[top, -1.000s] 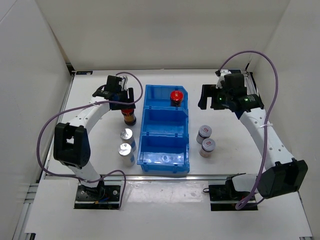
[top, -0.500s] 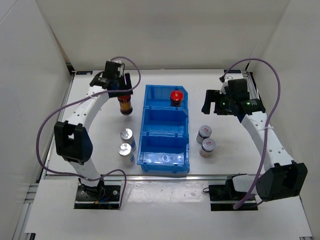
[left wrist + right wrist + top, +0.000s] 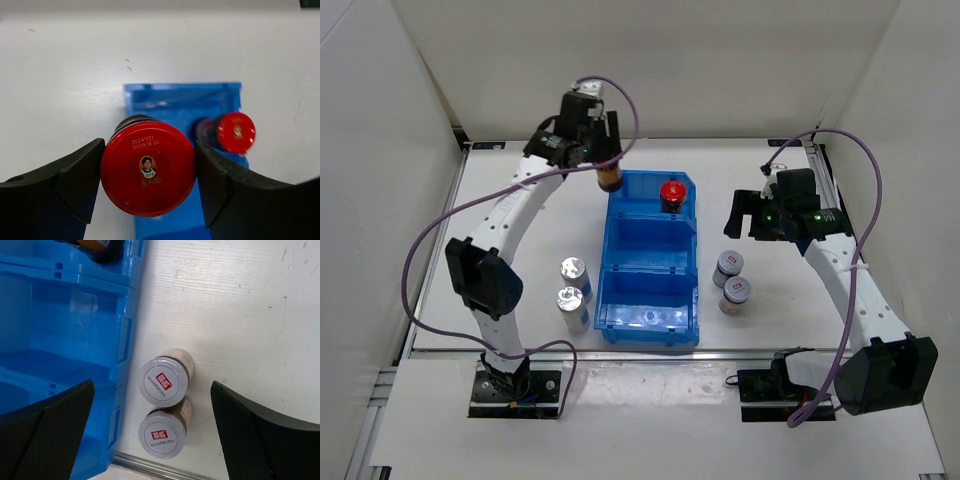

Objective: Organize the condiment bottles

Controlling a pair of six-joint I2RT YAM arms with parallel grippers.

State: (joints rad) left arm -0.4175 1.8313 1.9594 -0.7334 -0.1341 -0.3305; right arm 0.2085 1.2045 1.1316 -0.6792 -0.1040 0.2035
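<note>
The robot should next carry the dark brown bottle with its left gripper to the right in the top view and down, into the free space beside the standing red-capped bottle, where it fits.
My left gripper (image 3: 606, 163) is shut on a red-capped dark brown bottle (image 3: 609, 179), held in the air by the far left corner of the blue bin (image 3: 650, 322). In the left wrist view its red cap (image 3: 147, 167) sits squeezed between both fingers. A second red-capped bottle (image 3: 672, 193) stands in the bin's far compartment (image 3: 235, 132). Two grey-lidded bottles (image 3: 728, 265) (image 3: 735, 293) stand right of the bin. My right gripper (image 3: 150, 397) hangs open above them (image 3: 164, 381) (image 3: 161, 434). Two silver-capped bottles (image 3: 574, 272) (image 3: 568, 300) stand left of the bin.
The bin's middle and near compartments (image 3: 60, 340) hold nothing. White walls enclose the table on three sides. A metal rail (image 3: 150, 465) runs along the near table edge, just beyond the nearer grey-lidded bottle.
My left gripper has lifted the red-capped bottle off the table left of the bin and carried it back and rightward to the bin's far corner. The right arm shifted slightly nearer.
</note>
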